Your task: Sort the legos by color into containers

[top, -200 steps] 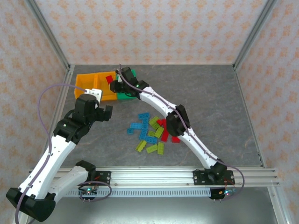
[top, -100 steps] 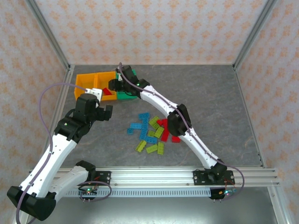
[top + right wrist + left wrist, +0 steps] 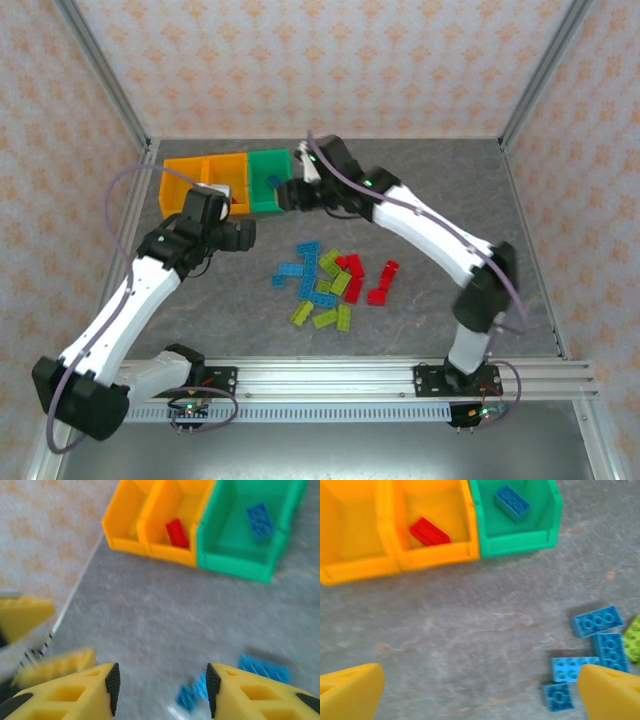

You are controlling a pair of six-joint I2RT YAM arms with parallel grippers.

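The left gripper next moves back and down to close around the sides of the lime lego at the pile's near corner, as bare table lies beside it.
The containers stand in a row at the back left: two orange bins and one green bin. A red lego lies in the middle orange bin, and a blue lego lies in the green bin. Loose blue, lime and red legos are piled mid-table. My left gripper hovers in front of the bins, open and holding nothing. My right gripper is just in front of the green bin, open with nothing between its pads.
The metal frame post and patterned wall run close behind and left of the bins. The two grippers are near each other, and the left gripper's yellow fingers show in the right wrist view. Bare grey table lies to the right.
My right gripper opened, leaving the red lego in the middle orange bin, and pulled back to the right. My left gripper shifted right, towards the pile.
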